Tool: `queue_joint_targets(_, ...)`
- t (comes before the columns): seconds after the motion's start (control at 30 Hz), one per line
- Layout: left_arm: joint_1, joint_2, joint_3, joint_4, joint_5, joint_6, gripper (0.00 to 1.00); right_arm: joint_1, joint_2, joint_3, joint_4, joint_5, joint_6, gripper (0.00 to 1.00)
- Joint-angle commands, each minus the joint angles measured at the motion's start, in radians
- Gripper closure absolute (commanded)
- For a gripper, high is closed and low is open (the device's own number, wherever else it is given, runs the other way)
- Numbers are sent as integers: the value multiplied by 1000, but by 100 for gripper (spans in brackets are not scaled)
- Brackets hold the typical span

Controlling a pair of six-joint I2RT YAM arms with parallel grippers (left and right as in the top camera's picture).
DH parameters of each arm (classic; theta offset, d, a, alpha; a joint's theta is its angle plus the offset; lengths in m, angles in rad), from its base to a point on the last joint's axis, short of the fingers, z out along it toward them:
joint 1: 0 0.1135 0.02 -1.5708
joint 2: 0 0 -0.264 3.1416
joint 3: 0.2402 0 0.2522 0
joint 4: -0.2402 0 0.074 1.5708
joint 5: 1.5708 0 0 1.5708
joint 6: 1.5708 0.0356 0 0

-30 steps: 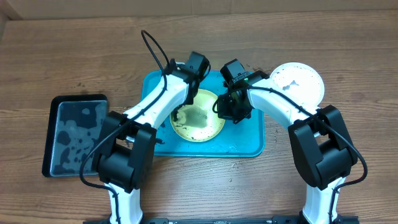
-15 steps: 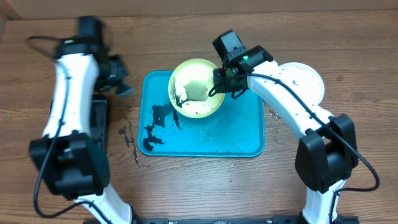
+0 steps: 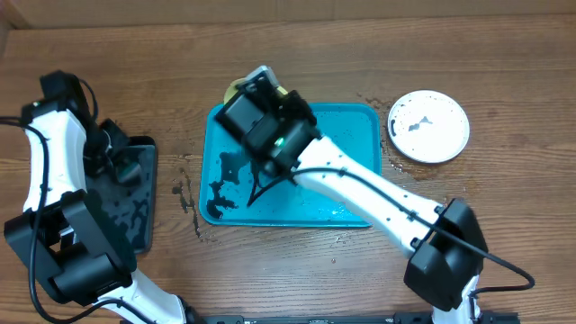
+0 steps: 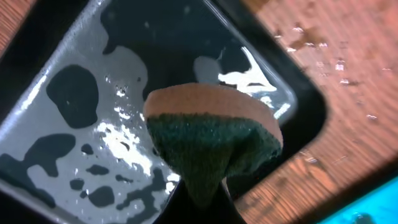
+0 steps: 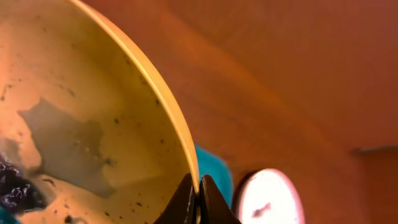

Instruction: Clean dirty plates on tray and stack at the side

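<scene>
My left gripper brings the hanging sponge down and back into the black tray's shallow water (image 3: 121, 211) (image 4: 106, 118) next and releases, since that lies below the gripper and slightly back.
My right gripper (image 5: 198, 191) is shut on the rim of the yellow-green plate (image 5: 81, 124), which it holds tilted in the air. The plate has dark smears at its lower left. In the overhead view only slivers of the plate (image 3: 236, 88) show past the right gripper (image 3: 263, 90), above the back left corner of the turquoise tray (image 3: 355, 193). The white plate (image 3: 428, 126) lies on the table to the right and also shows in the right wrist view (image 5: 268, 196). My left gripper (image 4: 208, 202) is shut on a green and orange sponge (image 4: 214, 134). The light blue plate is out of view.
A black tray (image 3: 135, 216) holding shallow water stands at the left, and the sponge hangs just above it (image 4: 71, 93). Dark dirty water pools on the left part of the turquoise tray (image 3: 225, 184). Drops lie on the wood between the trays (image 3: 184, 193).
The left arm has swung from the turquoise tray to the black tray with the sponge. The right arm has lifted the yellow-green plate and carried it to the tray's back left.
</scene>
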Motion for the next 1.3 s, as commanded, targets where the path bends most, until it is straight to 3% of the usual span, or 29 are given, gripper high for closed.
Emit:
queue_joint_targets(0.0, 23, -20, -69, 45, -66, -15, 96, 28, -34, 27, 31, 222, -107, 96)
queue_joint_targets(0.13, 48, -20, -112, 53, -202, -88, 96, 36, -34, 27, 27, 221, -123, 96)
queue_joint_targets(0.4, 77, -20, -145, 54, -195, -87, 94, 36, -34, 27, 25, 222, -166, 96)
queue_joint_targets(0.63, 77, -20, -145, 55, -192, -87, 57, 36, -34, 27, 29, 244, -191, 96)
queue_joint_targets(0.87, 77, -20, -127, 52, -155, -86, 57, 36, -34, 27, 51, 257, -190, 96)
queue_joint_targets(0.97, 83, -20, -60, 16, -113, -87, 54, 36, -34, 27, 112, 402, -191, 96)
queue_joint_targets(1.1, 92, -21, 56, -20, 9, -86, 35, 34, -34, 27, 171, 473, -258, 96)
queue_joint_targets(1.2, 89, -20, 100, -18, 74, -87, 0, 34, -34, 27, 165, 390, -267, 96)
queue_joint_targets(1.27, 89, -20, 100, -15, 115, -86, 0, 34, -34, 26, 125, 262, -264, 96)
